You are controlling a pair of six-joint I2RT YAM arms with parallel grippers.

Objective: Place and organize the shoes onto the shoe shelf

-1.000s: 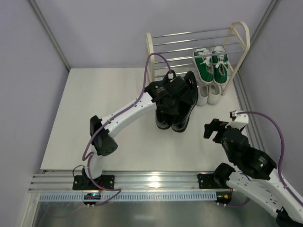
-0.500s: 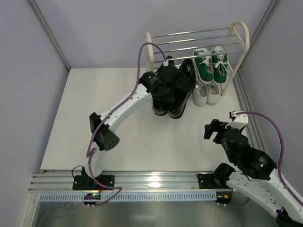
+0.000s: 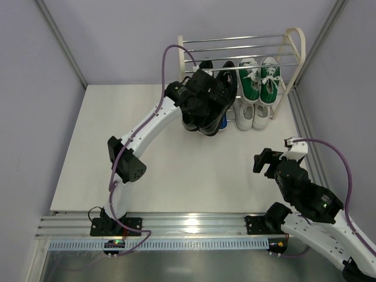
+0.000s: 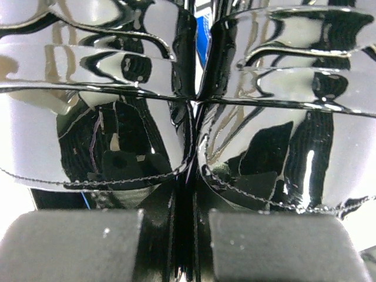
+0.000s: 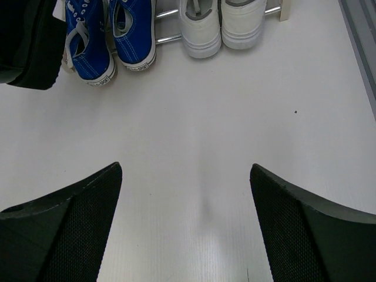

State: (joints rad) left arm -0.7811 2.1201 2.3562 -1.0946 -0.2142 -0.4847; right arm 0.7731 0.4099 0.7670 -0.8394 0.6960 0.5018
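The shelf [image 3: 297, 48] space beside the green sneakers lies outward of my left gripper. Next I will move the gripper outward into it and release the black leather shoes.
My left gripper [image 3: 202, 98] is shut on the inner sides of the glossy black leather shoes [image 3: 207, 111], holding the pair in the air in front of the shoe shelf [image 3: 297, 48], left of its middle. In the left wrist view the black pair [image 4: 117, 117] fills the frame above my left gripper [image 4: 176, 226]. Green sneakers [image 3: 259, 80] sit on the upper rods at the right. White sneakers [image 3: 252, 115] stand below them, blue sneakers [image 3: 224, 121] partly under the black pair. My right gripper [image 3: 267, 162] hangs open over the table, nothing between its fingers.
In the right wrist view my open right gripper [image 5: 185, 169] faces the blue sneakers [image 5: 88, 47] and white sneakers [image 5: 202, 26] on the lower rods [image 5: 167, 39]. A metal rail [image 3: 302, 126] runs along the table's right edge. Walls enclose the table.
My left arm has carried the black pair up and back toward the shelf, uncovering the blue sneakers beneath. The right arm has not moved.
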